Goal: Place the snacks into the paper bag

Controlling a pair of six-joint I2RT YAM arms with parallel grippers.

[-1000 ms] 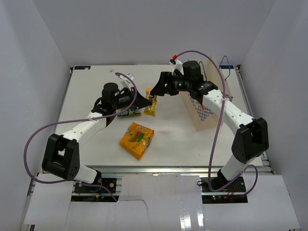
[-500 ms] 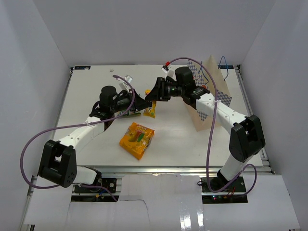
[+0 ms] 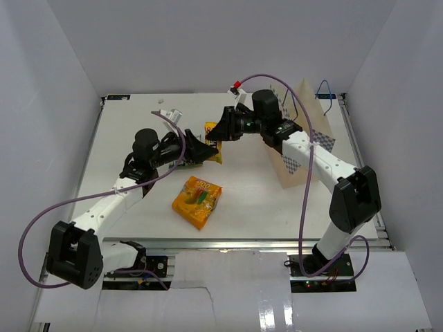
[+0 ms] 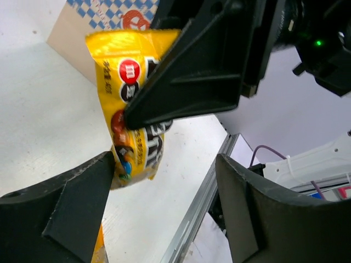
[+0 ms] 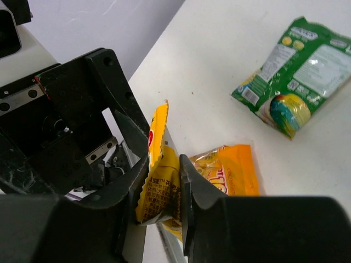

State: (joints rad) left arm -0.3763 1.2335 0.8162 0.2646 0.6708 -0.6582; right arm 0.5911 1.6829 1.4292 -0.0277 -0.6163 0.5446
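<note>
My right gripper needs to lift toward the right in the top view next, then lower the packet (image 3: 210,129) over the bag's opening (image 3: 311,116) and let go, because the bag's sides are high.
A small yellow packet (image 3: 210,129) hangs in the air over the table's middle, with my right gripper (image 3: 219,135) shut on it. In the right wrist view both fingers pinch the packet (image 5: 158,174) flat. My left gripper (image 3: 201,153) stands open right by it; in the left wrist view the packet's (image 4: 131,82) lower end hangs beside my left finger (image 4: 82,192). The big orange-yellow pouch (image 3: 197,201) lies flat near the front. The green-white pouch (image 5: 293,74) lies on the table beyond it. The checkered paper bag (image 3: 305,151) stands upright at the right.
The left arm (image 3: 111,197) stretches from the front left towards the middle. The right arm (image 3: 325,162) passes in front of the bag. White walls close the table on three sides, and a metal rail (image 3: 228,243) runs along the front edge.
The left gripper has opened and let go of the yellow packet. The right gripper has shut on it and lifted it slightly to the left.
</note>
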